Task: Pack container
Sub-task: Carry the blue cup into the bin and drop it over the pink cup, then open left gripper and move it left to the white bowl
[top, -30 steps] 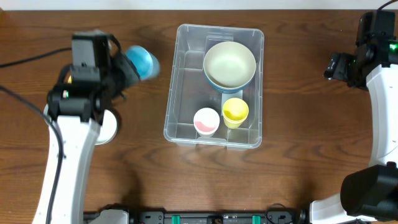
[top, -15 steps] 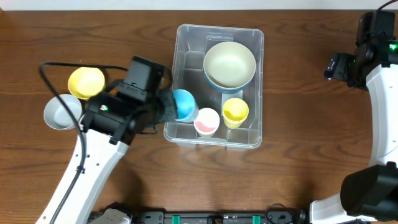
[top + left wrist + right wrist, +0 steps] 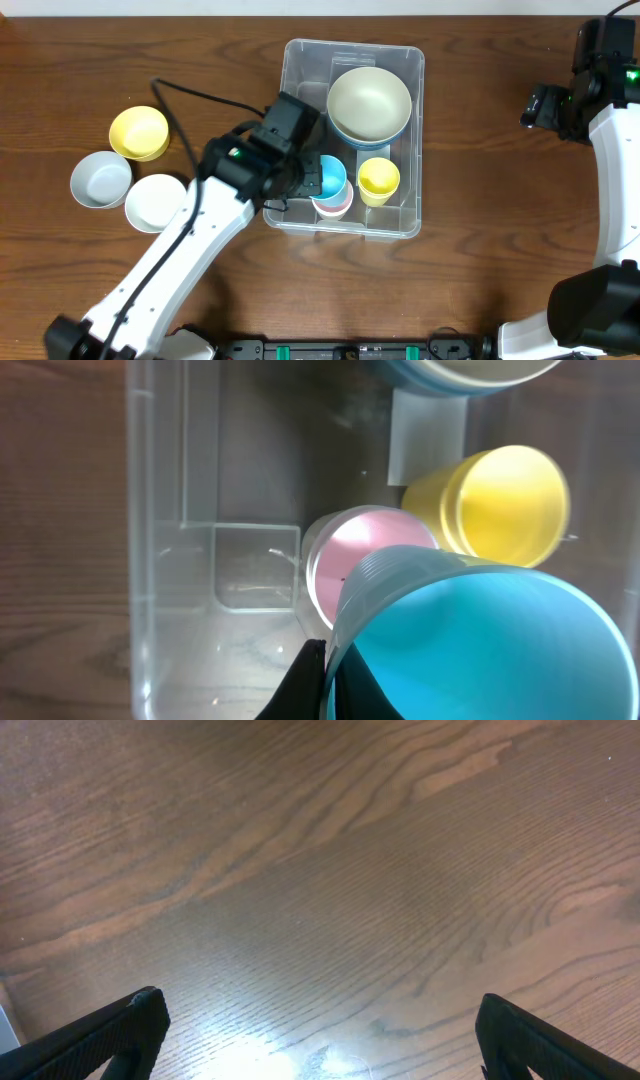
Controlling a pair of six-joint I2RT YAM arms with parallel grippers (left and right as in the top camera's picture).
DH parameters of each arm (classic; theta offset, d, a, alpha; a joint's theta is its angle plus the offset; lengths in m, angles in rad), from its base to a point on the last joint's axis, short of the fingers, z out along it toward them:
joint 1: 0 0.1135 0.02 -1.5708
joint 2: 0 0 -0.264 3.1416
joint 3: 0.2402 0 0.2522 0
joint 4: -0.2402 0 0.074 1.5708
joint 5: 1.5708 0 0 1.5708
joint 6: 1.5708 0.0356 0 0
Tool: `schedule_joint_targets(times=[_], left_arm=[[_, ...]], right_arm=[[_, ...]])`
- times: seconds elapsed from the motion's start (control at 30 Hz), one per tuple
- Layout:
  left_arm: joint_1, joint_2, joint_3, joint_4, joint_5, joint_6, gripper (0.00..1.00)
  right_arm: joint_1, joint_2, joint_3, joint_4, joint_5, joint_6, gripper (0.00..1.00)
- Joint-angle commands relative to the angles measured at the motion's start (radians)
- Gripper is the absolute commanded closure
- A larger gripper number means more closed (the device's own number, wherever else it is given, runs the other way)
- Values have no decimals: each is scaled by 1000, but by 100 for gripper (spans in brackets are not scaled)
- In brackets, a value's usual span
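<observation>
My left gripper carries the blue cup down into the pink cup's opening [image 3: 334,200] [image 3: 365,553] next, before I release the blue cup's rim.
The clear plastic container [image 3: 300,120] stands at the table's middle. Inside are a cream bowl [image 3: 369,102] stacked in a blue bowl, a yellow cup [image 3: 378,180] and a pink cup [image 3: 338,207]. My left gripper [image 3: 310,180] is shut on the rim of a blue cup [image 3: 331,176] and holds it inside the container right over the pink cup. In the left wrist view the blue cup [image 3: 480,640] covers part of the pink cup [image 3: 360,550], beside the yellow cup [image 3: 505,505]. My right gripper [image 3: 315,1040] is open and empty over bare wood at the far right.
A yellow bowl [image 3: 138,133], a grey bowl [image 3: 100,179] and a white bowl [image 3: 155,202] sit on the table left of the container. A black cable runs over the left arm. The right arm [image 3: 600,90] stands at the right edge.
My left gripper has carried the blue cup rightward from outside the container's left wall to inside, over the pink cup. The right arm has not moved.
</observation>
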Motion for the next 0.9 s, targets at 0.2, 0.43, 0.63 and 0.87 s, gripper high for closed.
schedule_joint_targets(times=[0.2,0.43,0.63,0.87], left_arm=[[-3,61,-8,6,6,7,94],[-3,60,-8,6,7,7,39],[0,42,26,6,6,72,38],[88,-66,94,5,-107,164,21]], right_arm=[[-5,-16,13,0,0,16,1],[-5,-16,13,0,0,16,1],[-5,-16,13,0,0,16,1],[-5,-16,13,0,0,16,1]])
